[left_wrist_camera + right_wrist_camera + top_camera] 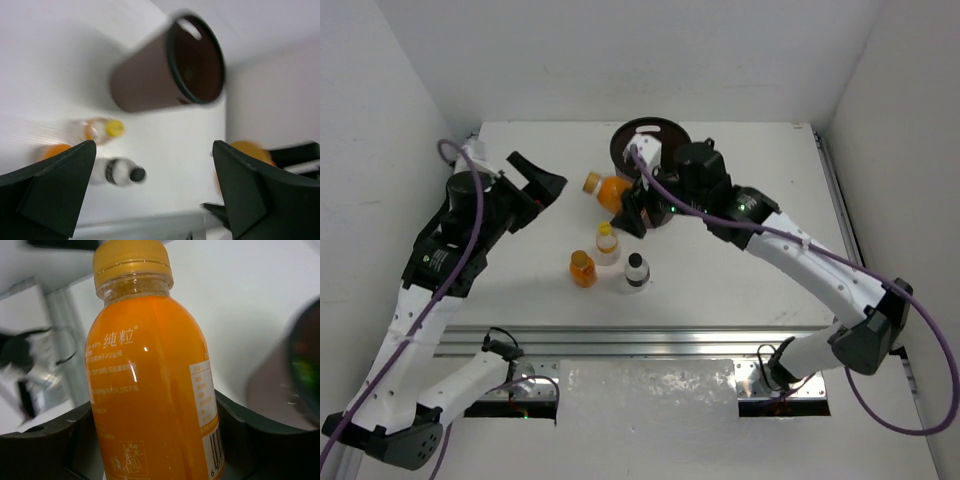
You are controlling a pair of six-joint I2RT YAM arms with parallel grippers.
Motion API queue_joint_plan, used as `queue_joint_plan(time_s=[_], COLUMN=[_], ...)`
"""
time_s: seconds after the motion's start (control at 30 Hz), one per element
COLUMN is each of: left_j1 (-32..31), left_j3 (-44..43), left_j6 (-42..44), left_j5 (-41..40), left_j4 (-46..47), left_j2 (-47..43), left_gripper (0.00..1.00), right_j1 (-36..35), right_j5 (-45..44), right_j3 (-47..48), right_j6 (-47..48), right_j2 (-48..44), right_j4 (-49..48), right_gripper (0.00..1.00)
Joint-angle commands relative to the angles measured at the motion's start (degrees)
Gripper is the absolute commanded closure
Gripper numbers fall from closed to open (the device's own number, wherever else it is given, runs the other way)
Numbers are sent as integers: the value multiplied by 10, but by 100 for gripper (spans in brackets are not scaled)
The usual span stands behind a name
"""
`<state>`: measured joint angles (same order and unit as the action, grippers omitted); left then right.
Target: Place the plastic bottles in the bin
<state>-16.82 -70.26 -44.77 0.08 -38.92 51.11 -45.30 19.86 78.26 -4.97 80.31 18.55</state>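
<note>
The orange bottle [610,191] is still short of the bin's rim. My right gripper will next swing the bottle outward over the bin's opening and release it there.
The dark brown bin [645,140] stands at the back centre. My right gripper [628,202] is shut on an orange bottle [610,191], held on its side just left of and in front of the bin. In the right wrist view the bottle [150,380] fills the space between the fingers [240,430]. Three bottles stand mid-table: an orange one [582,268], a clear one with a yellow cap [607,243], and a clear one with a dark label [636,271]. My left gripper [542,195] is open and empty, above the table left of the held bottle. The other bottles are visible on the table.
The left wrist view shows the bin [165,70] and the three standing bottles, blurred. Something green shows inside the bin [302,365]. A metal rail [650,342] runs along the near edge. White walls close in the left, back and right.
</note>
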Motion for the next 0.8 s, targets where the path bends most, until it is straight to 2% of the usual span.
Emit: queue_joint_plan(time_s=[0.0,0.13,0.2,0.27,0.33,0.37,0.4,0.47,0.53,0.57,0.63,0.67,0.77], left_j1=[5,5,5,5,5,5,3,-7,-29,-47,-89,-89,-187], left_j3=[-21,18,39,68,90,95,95,88,92,91,82,77,53], left_j6=[-73,-52,-37,-9,13,47,57,66,72,77,78,77,58], left_j5=[-255,-249,-233,-196,-137,-110,-94,-101,-114,-112,-119,-128,-210], left_j4=[-70,-65,-63,-50,-15,3,-2,-21,-24,-21,-30,-35,-69], left_j2=[-43,-50,-42,-41,-44,-43,-33,-22,-19,-13,13,27,77], left_gripper=[0,0,0,0,1,1,1,1,1,1,1,1,1], right_j1=[38,93,119,125,128,129,130,134,133,134,133,134,134], right_j5=[-131,-170,-163,-197,-233,-246,-264,-265,-261,-263,-283,-290,-296], right_j3=[111,271,306,365,443,484,499,522,521,515,512,510,475], right_j6=[-23,-48,-48,-37,-24,-20,-18,-18,-27,-32,-42,-44,-52], right_j2=[46,160,192,250,313,330,345,365,349,340,315,304,247], right_j4=[67,176,184,199,228,235,245,253,246,237,236,236,230], right_gripper=[88,85,85,83,77,73,63,57,15,1,1,1,1])
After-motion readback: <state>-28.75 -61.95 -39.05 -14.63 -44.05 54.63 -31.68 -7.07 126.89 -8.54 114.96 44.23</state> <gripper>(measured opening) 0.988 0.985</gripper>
